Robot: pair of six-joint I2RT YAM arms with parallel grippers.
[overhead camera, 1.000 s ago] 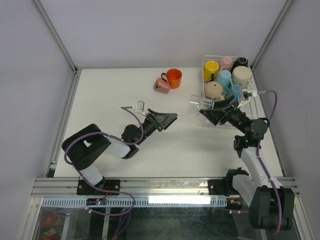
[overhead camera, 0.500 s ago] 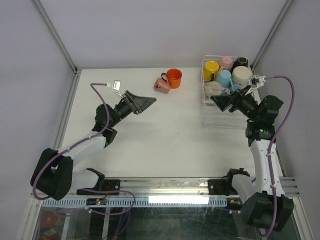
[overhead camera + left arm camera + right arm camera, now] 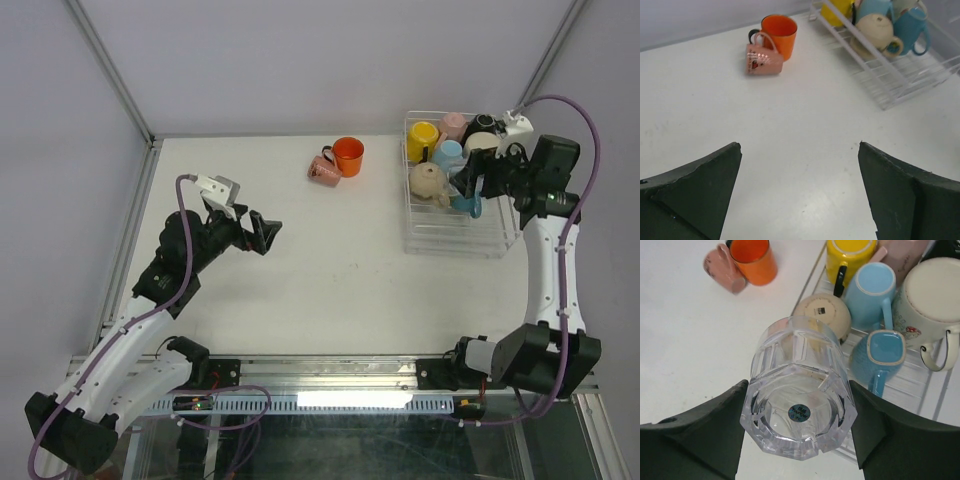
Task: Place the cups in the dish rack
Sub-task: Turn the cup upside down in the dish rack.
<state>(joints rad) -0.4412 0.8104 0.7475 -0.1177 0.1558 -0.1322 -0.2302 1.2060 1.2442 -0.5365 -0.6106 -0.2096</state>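
Next, my right gripper moves down and to the left in the top view and releases the tumbler (image 3: 799,410) on bare wire of the dish rack beside the beige cup, where space shows.
My right gripper (image 3: 799,415) is shut on a clear glass tumbler (image 3: 799,410), base toward the camera, held above the dish rack's (image 3: 925,385) near-left part. The rack (image 3: 455,245) holds yellow (image 3: 422,135), pink (image 3: 453,124), black (image 3: 484,124), light blue (image 3: 447,155), beige (image 3: 428,180) and blue (image 3: 468,203) cups. An upright orange cup (image 3: 348,156) and a pink cup (image 3: 322,168) lying on its side sit on the table at the back middle. My left gripper (image 3: 265,232) is open and holds nothing, well short of them (image 3: 779,35).
A large cream mug (image 3: 932,295) stands at the rack's far right. Metal frame posts and grey walls close in the white table (image 3: 330,280) on the left, right and back. The rack's front section (image 3: 910,82) shows bare wire.
My right arm has carried the tumbler from beside the rack to over it. My left arm has drawn back to the left and its jaws have opened wider.
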